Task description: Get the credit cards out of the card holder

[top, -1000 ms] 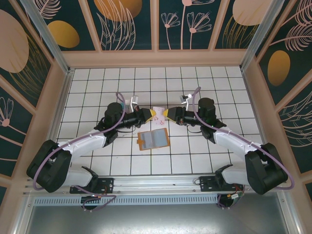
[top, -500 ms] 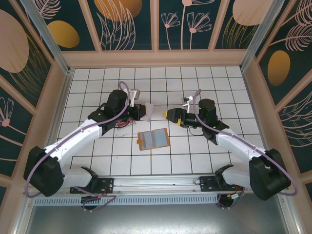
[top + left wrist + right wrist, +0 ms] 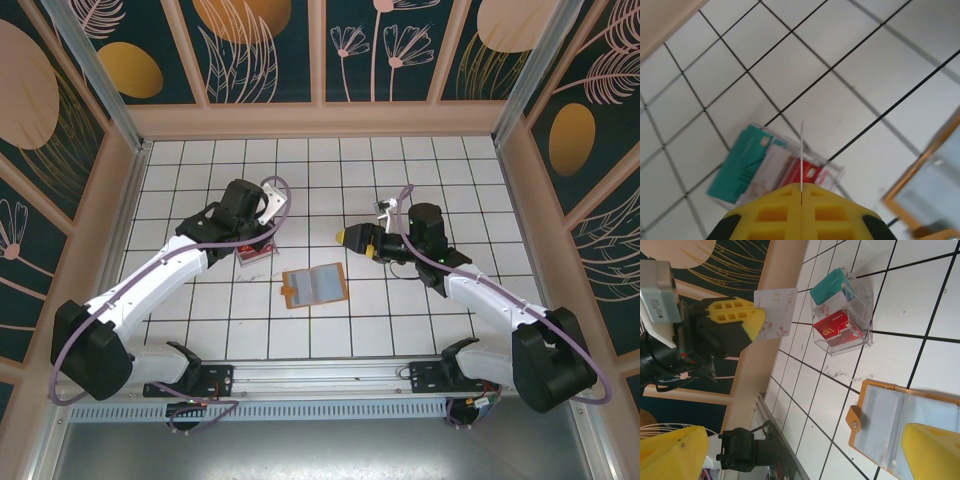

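I need to lower my left gripper to the clear box's middle slot (image 3: 767,175) next and let go of the card, because a matching pale card already sits between the teal and red ones.
The orange card holder (image 3: 315,285) (image 3: 875,415) lies open on the tiles, grey-clear sleeves up; its snap tab is on the left side in the right wrist view. My left gripper (image 3: 801,187) is shut on a pale credit card (image 3: 776,310) marked VIP, seen edge-on as a thin white line, the pale card (image 3: 801,150). It hangs over a clear box (image 3: 860,305) with a teal card (image 3: 742,165), a pale card (image 3: 771,170) and a red card (image 3: 837,329) inside. My right gripper (image 3: 344,237) stands open, right of the holder's far edge, with nothing in it.
The clear box (image 3: 256,250) sits left of the holder. Wooden walls (image 3: 320,118) ring the white tiled floor, and the metal rail (image 3: 320,375) with both arm bases runs along the near edge.
The pale card was held between both grippers a second ago. The right gripper let go, and the left gripper carried the card leftward and down over the clear box.
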`<state>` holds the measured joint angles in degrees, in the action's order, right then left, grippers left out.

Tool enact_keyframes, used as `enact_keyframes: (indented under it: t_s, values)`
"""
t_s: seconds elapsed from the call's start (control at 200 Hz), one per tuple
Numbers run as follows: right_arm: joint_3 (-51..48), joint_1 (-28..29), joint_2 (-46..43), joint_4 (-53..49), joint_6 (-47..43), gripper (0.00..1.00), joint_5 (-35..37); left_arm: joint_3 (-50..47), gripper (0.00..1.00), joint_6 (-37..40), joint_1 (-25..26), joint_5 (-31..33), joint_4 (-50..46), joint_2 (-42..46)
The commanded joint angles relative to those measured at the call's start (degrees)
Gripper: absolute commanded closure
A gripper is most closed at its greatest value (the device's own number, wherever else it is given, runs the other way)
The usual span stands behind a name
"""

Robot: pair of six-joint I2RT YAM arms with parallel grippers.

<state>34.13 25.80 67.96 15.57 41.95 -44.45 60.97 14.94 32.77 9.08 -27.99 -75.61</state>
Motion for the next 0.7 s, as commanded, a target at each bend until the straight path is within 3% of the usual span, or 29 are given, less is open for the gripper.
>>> enact_keyframes:
  t_s: [0.0, 0.3, 0.696]
  values:
    - [0.79, -0.75, -0.86, 0.49, -1.35, 0.01, -0.38, -0.81, 1.0, 14.49, -0.34, 7.66, -1.21, -1.58]
    - [-0.19, -1.28, -1.0, 1.13, -0.65, 0.01, -0.17, -3.09, 1.0, 24.65, -1.39, 13.21, 5.83, -5.2]
    - [-0.37, -2.69, -0.32, 0.86, -0.78, 0.01, 0.07, -4.9, 1.0, 23.27, -2.28, 7.34, 8.83, -9.27]
